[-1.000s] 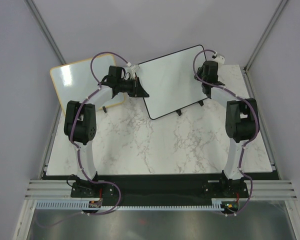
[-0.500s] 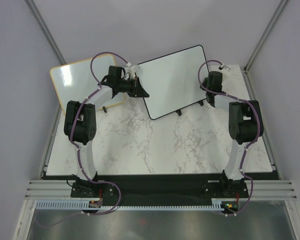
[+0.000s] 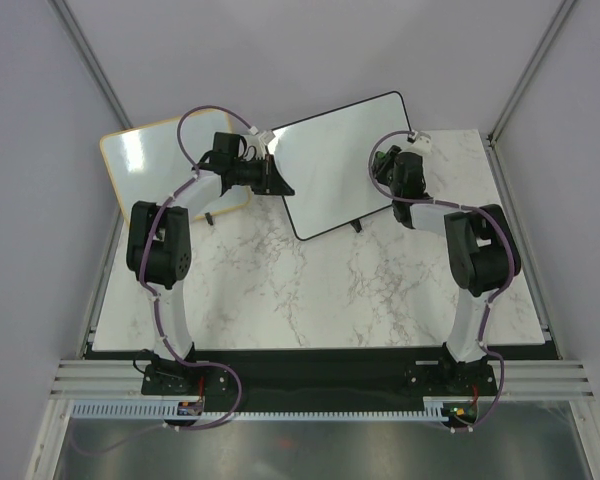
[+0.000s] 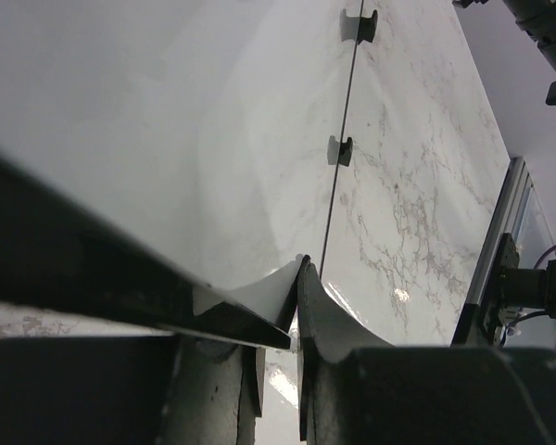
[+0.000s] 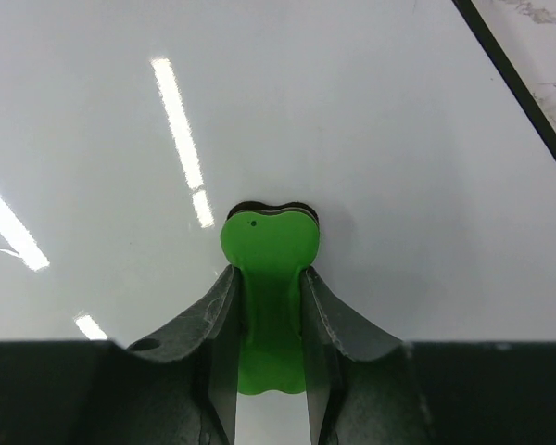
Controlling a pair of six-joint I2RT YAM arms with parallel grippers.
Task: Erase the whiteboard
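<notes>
My right gripper moves down, back and to the right in the top view, off the board (image 5: 371,111), next and releases the eraser, since no marks are left to wipe on the board.
The whiteboard (image 3: 335,165), white with a thin black frame and two small black feet, stands tilted at the back middle of the table. No marks show on its surface in any view. My left gripper (image 3: 279,184) is shut on its left edge; in the left wrist view the gripper (image 4: 299,271) pinches the thin frame, with the board face (image 4: 167,120) and its feet (image 4: 338,148) beyond. My right gripper (image 3: 392,180) is at the board's right part. In the right wrist view it (image 5: 270,273) is shut on a green eraser (image 5: 270,243) that presses flat on the board (image 5: 371,111).
A second white board with a light wooden frame (image 3: 145,165) leans at the back left, behind my left arm. The marble tabletop (image 3: 310,290) stretches toward me. Grey walls and metal posts close in the back and sides.
My right gripper has swung from the middle of the board's right edge down and left onto its face with the eraser. The board has shifted slightly left. My left gripper keeps its hold.
</notes>
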